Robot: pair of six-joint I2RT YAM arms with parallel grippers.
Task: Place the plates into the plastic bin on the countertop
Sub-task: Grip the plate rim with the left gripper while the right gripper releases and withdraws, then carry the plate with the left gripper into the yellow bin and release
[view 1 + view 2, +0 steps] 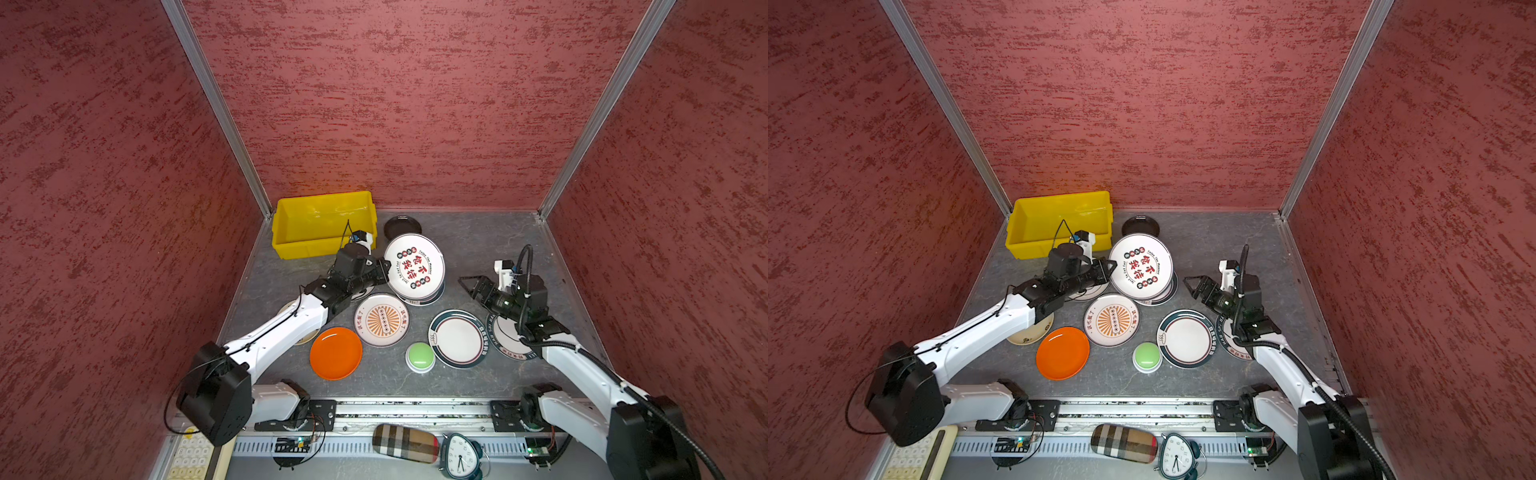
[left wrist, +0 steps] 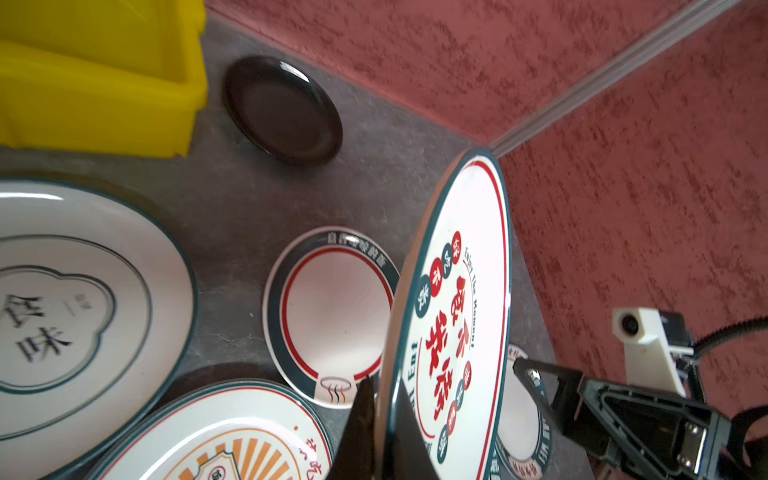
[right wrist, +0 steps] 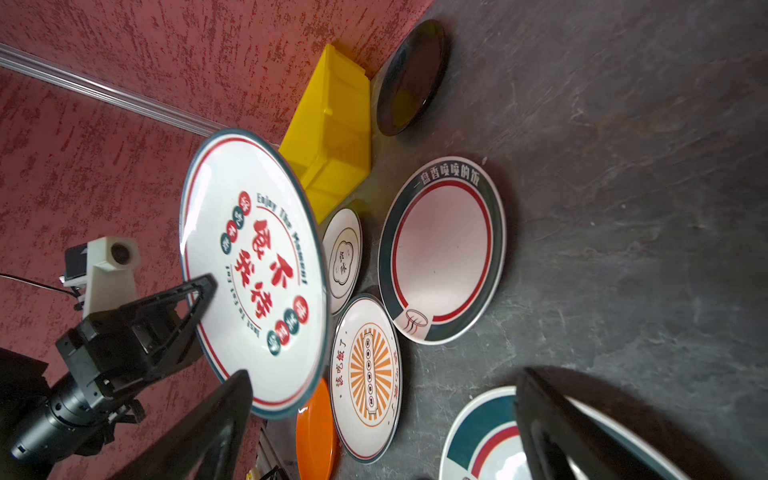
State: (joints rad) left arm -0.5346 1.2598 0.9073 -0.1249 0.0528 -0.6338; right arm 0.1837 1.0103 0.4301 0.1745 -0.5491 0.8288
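Note:
I will next swing my left gripper outward over the empty inside of the yellow bin [image 2: 96, 30], lower the plate in and let go of the plate's rim.
My left gripper [image 1: 386, 268] [image 2: 384, 395] is shut on the near rim of a large white plate with red characters [image 1: 415, 266] [image 2: 457, 311] [image 3: 249, 266]. That plate is tilted up above another plate [image 1: 424, 300] on the countertop [image 1: 478, 249]. My right gripper [image 1: 467, 284] [image 3: 384, 374] stands open just right of the held plate, with nothing between its fingers. The yellow plastic bin [image 1: 316, 247] [image 1: 1034, 245] sits at the back left and looks empty. Flat on the countertop lie a black plate [image 1: 402, 226], a sunburst plate [image 1: 381, 320], an orange plate [image 1: 336, 353] and a green-rimmed plate [image 1: 457, 338].
A green dome button [image 1: 420, 356] sits near the front between the orange and green-rimmed plates. A printed plate [image 1: 509, 347] lies partly under my right arm, and a cream plate [image 1: 1027, 334] under my left arm. Red walls close in on three sides.

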